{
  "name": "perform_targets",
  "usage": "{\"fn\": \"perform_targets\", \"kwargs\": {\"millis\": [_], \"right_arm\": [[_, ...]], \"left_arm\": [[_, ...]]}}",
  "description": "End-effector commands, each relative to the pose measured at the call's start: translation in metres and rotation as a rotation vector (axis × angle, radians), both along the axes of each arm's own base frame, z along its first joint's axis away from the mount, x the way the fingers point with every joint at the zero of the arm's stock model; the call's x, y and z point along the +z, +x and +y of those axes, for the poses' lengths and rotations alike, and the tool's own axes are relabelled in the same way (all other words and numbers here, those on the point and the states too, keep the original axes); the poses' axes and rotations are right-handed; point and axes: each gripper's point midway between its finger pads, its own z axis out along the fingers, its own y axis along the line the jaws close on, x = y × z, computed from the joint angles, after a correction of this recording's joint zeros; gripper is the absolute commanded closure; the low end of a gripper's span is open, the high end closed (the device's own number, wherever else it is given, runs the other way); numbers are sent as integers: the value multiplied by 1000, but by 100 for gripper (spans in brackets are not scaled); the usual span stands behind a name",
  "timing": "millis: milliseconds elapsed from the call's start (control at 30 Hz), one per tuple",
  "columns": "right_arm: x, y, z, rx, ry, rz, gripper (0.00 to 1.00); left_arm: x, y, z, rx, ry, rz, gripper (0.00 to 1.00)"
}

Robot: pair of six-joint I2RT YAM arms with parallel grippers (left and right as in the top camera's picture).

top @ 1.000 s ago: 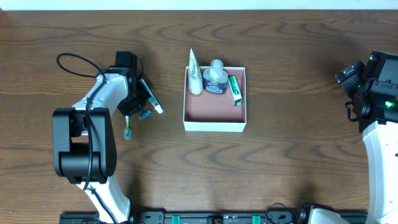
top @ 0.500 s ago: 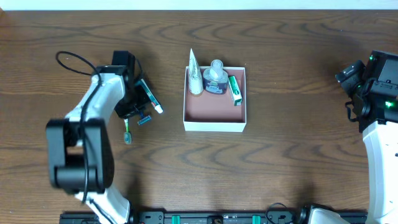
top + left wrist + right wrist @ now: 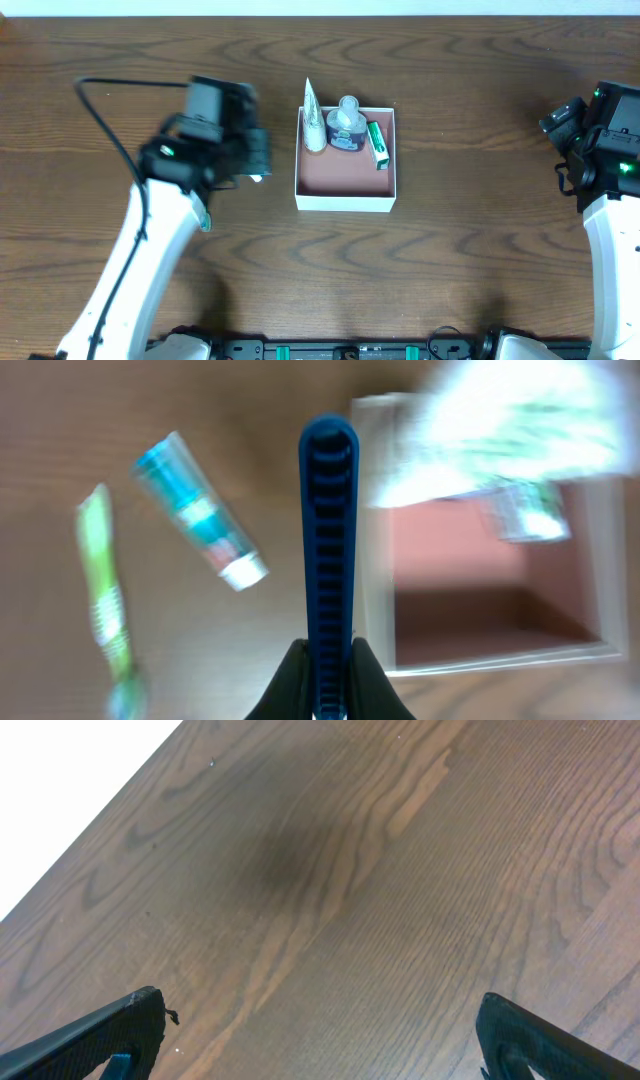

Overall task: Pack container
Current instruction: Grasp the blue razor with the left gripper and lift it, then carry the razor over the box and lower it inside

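Note:
My left gripper swings over the bare bottom of the container along its near side next, then turns and lowers the blue ribbed stick (image 3: pixel 326 530) there.
The container (image 3: pixel 345 203) is a square white box with a brownish-pink floor at the table's middle. It holds a white cone-shaped tube (image 3: pixel 313 125), a clear bottle (image 3: pixel 347 128) and a green box (image 3: pixel 377 145) along its far wall. My left gripper (image 3: pixel 328 670) is shut on a blue ribbed stick (image 3: pixel 326 530) and holds it in the air just left of the container (image 3: pixel 375 560). In the overhead view the left gripper (image 3: pixel 255 155) is blurred. My right gripper (image 3: pixel 320 1040) is open and empty over bare wood at the far right (image 3: pixel 565 125).
A teal and white toothpaste tube (image 3: pixel 200 515) and a green toothbrush (image 3: pixel 108 600) lie on the wood left of the container. The toothbrush (image 3: pixel 205 215) also shows in the overhead view, partly under the left arm.
My left arm has risen from the table and swung right towards the container with the blue stick. The toothpaste and toothbrush stayed put. The right arm has not moved.

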Motion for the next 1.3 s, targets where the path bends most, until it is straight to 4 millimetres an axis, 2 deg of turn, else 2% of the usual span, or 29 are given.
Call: {"fn": "perform_targets", "kwargs": {"millis": [0, 100, 233, 367, 567, 633, 767, 933, 1167, 1200, 1267], "right_arm": [[4, -1, -6, -19, -17, -2, 1], [4, -1, -6, -19, -17, -2, 1], [4, -1, -6, -19, -17, -2, 1], [4, -1, -6, -19, -17, -2, 1], [4, -1, -6, -19, -17, -2, 1], [4, -1, -6, -19, -17, -2, 1], [4, -1, -6, -19, -17, -2, 1], [4, -1, -6, -19, -17, -2, 1], [4, -1, -6, -19, -17, -2, 1], [4, -1, -6, -19, -17, -2, 1], [4, -1, -6, -19, -17, -2, 1]], "left_arm": [[26, -12, -50, -249, 49, -137, 94], [35, -23, -90, -428, 100, -239, 94], [33, -43, -128, -657, 181, -317, 94], [18, -53, -141, -836, 332, -356, 94], [-26, -59, -141, -1172, 561, -332, 94], [-43, -54, -137, -1260, 655, -307, 94], [-73, -39, -124, -1343, 843, -237, 94], [-102, -31, -115, -1409, 951, -153, 94], [-123, -28, -112, -1430, 987, -90, 94], [-124, -28, -112, -1430, 987, -91, 88], [-124, -26, -113, -1427, 987, -98, 69]]}}
